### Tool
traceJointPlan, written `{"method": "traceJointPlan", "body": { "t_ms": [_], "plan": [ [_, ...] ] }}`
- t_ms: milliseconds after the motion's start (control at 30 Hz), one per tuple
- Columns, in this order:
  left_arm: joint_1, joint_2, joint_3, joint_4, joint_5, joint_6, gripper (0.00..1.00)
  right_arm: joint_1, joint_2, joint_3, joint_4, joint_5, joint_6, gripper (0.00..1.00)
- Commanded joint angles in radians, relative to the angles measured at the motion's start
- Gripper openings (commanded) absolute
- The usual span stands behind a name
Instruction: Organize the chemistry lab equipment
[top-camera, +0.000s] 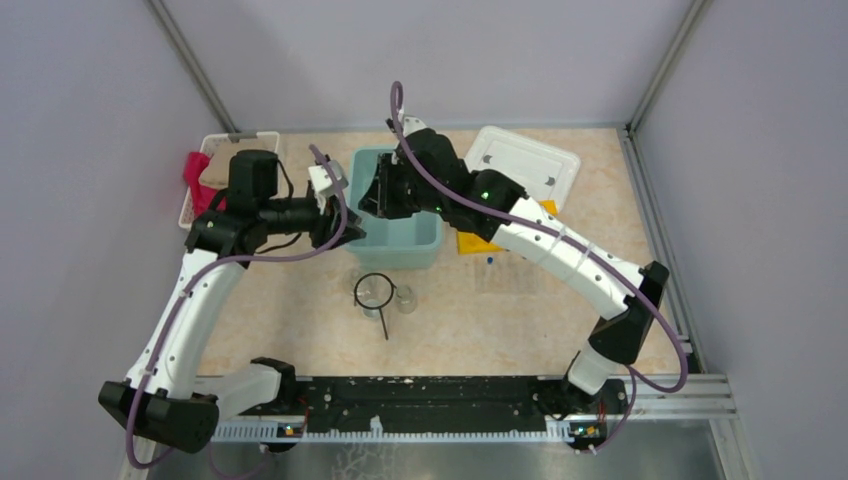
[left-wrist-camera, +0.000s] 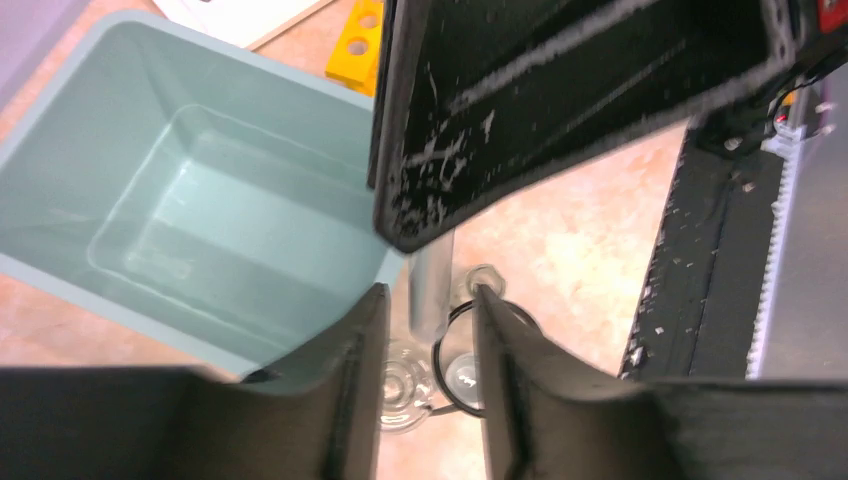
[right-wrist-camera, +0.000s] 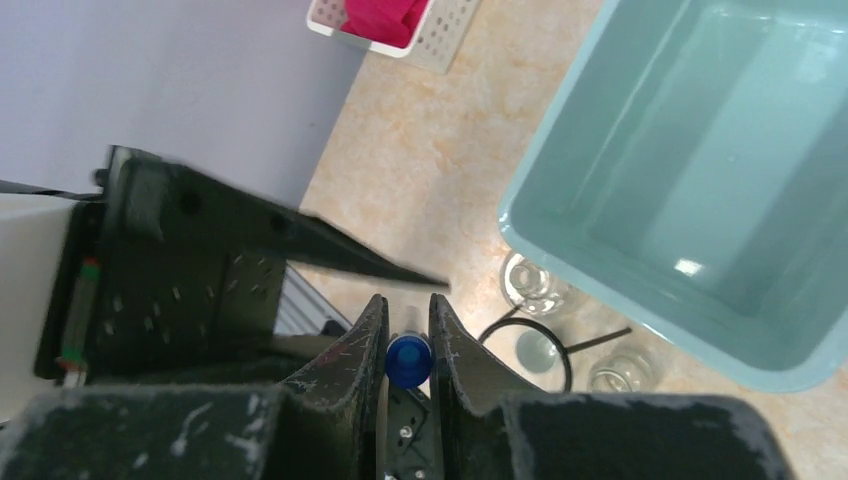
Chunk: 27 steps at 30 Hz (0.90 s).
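Another blue cap marks the clear rack (top-camera: 509, 277) below my right gripper and to its right in the top view. I will swing my right gripper across next, turn it downward and bring the tube down.
My right gripper (top-camera: 377, 195) hovers over the teal bin (top-camera: 400, 256) and is shut on a clear test tube with a blue cap (right-wrist-camera: 408, 360). The tube (left-wrist-camera: 432, 285) points toward my left gripper (top-camera: 335, 207), whose jaws stand open around its far end without closing on it. A black tripod stand with a ring top (top-camera: 373, 291) stands in front of the bin around one small glass beaker. A second beaker (top-camera: 405, 298) stands beside it. The yellow holed rack (top-camera: 470, 243) is partly hidden under my right arm. Faint test tubes (top-camera: 500, 270) lie near it.
A white lid (top-camera: 525, 160) lies at the back right. A white basket of red and tan cloths (top-camera: 215, 165) sits at the back left. The bin's inside (right-wrist-camera: 690, 150) holds nothing. The black rail (top-camera: 430, 400) runs along the near edge.
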<state>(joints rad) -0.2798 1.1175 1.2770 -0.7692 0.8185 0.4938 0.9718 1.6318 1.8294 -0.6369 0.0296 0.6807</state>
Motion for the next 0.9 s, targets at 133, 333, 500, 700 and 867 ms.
{"method": "traceJointPlan", "body": {
  "t_ms": [133,333,500,700,867],
  "plan": [
    [-0.001,-0.003,0.001,0.029,-0.094,-0.126,0.99,-0.108,-0.207,-0.12,-0.119,0.178,-0.071,0.0],
    [0.001,0.031,0.027,0.028,-0.175,-0.187,0.99,-0.269,-0.47,-0.414,-0.247,0.336,-0.081,0.0],
    [0.002,0.052,0.044,0.021,-0.236,-0.216,0.99,-0.343,-0.583,-0.638,-0.309,0.477,-0.046,0.0],
    [0.003,0.054,0.049,0.023,-0.258,-0.242,0.99,-0.361,-0.599,-0.824,-0.259,0.604,0.025,0.0],
    [0.004,0.062,0.05,0.009,-0.27,-0.241,0.99,-0.374,-0.551,-0.9,-0.194,0.636,0.044,0.0]
  ]
}}
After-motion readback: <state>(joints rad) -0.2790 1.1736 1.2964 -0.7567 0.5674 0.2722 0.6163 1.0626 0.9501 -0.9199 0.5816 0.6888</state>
